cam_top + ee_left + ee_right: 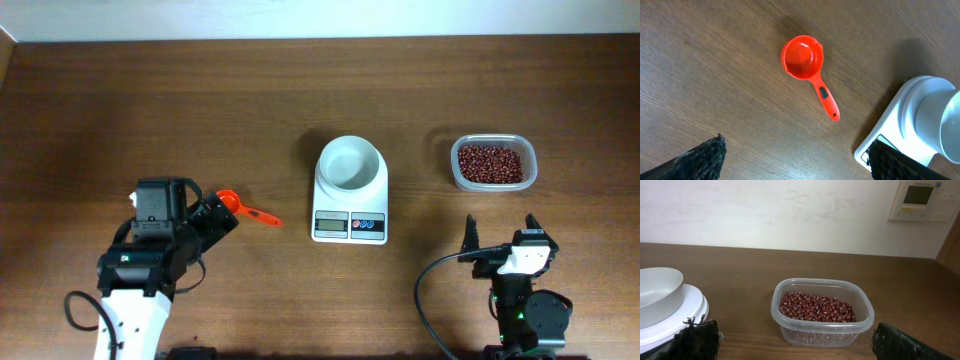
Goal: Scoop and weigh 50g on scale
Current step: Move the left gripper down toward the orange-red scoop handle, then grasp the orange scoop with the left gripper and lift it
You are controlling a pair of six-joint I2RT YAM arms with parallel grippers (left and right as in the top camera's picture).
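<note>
The scoop's bowl end is below, so I should next lower my left gripper's open fingers onto its rim away from the scale, a thin edge to pinch.
The white scale point(349, 222) with its empty round bowl point(350, 163) stands mid-table; it also shows in the left wrist view point(888, 132) and the right wrist view point(677, 312). The 50g, dark red-brown beans point(490, 163) point(815, 307), fill a clear plastic tub point(455, 172) point(822, 326) right of the scale. An orange-red scoop point(248, 211) point(805, 60) lies empty on the table, left of the scale. My left gripper point(218, 220) point(795, 160) hovers open just beside the scoop, touching nothing. My right gripper point(500, 232) point(800, 342) is open in front of the tub.
A wall-mounted control panel point(920, 200) hangs on the white wall behind the table. The right arm's black cable point(430, 300) loops over the table's front edge.
</note>
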